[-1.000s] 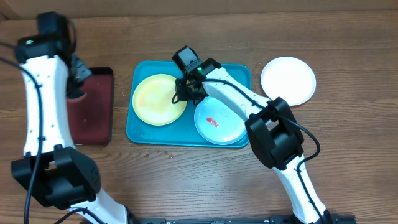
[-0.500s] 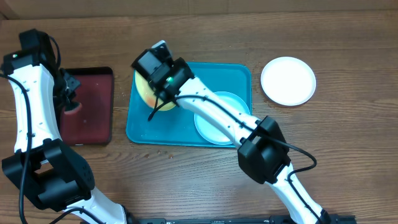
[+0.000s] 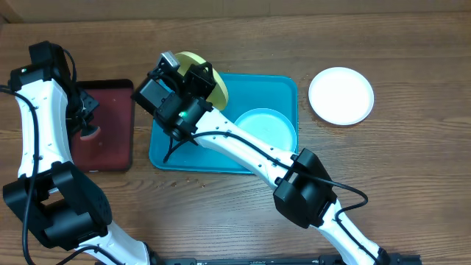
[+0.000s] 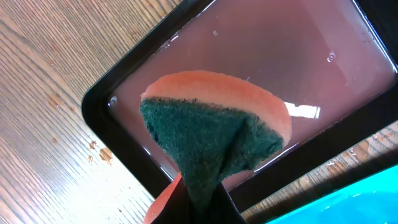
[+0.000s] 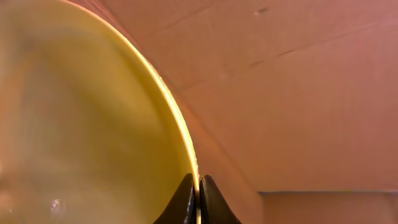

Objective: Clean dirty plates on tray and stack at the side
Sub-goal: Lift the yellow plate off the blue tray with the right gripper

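The white plate [image 3: 341,96] is right of my right gripper in the overhead view, so I need to move over, level the tilted yellow-green plate, lower it on top and release.
My right gripper [image 5: 199,194] is shut on the rim of the yellow-green plate [image 5: 87,124] and holds it lifted and tilted above the far left of the turquoise tray [image 3: 283,92]; the plate shows in the overhead view [image 3: 210,77] behind the wrist. The pale mint plate [image 3: 263,131] lies in the tray's right half. The white plate [image 3: 341,96] lies on the table to the right of the tray. My left gripper [image 4: 205,196] is shut on a sponge [image 4: 217,140], orange with a green scrub face, held over the dark red tray [image 4: 298,68].
The dark red tray [image 3: 110,147] with a black rim sits left of the turquoise tray and holds a film of liquid. Small crumbs lie on the wooden table in front of the turquoise tray. A cardboard wall stands at the back.
My right arm has lifted the yellow-green plate off the tray and tilted it up at the far left. The left arm has shifted slightly over the dark red tray.
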Tool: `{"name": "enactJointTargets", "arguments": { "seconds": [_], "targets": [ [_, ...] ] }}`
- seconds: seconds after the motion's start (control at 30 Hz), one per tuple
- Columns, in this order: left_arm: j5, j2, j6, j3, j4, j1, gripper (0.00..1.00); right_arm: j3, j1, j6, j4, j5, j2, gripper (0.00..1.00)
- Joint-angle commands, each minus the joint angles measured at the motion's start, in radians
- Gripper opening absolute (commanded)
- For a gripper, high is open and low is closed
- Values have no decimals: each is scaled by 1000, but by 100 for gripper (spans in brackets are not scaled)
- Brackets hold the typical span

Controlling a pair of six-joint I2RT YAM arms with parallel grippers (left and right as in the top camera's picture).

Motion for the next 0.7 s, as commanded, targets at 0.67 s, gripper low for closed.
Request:
{"name": "enactJointTargets", "arguments": {
  "seconds": [0.67],
  "targets": [
    [8, 11, -24, -4, 5, 0, 4, 37, -142, 219, -120, -425, -91, 4]
  ]
}}
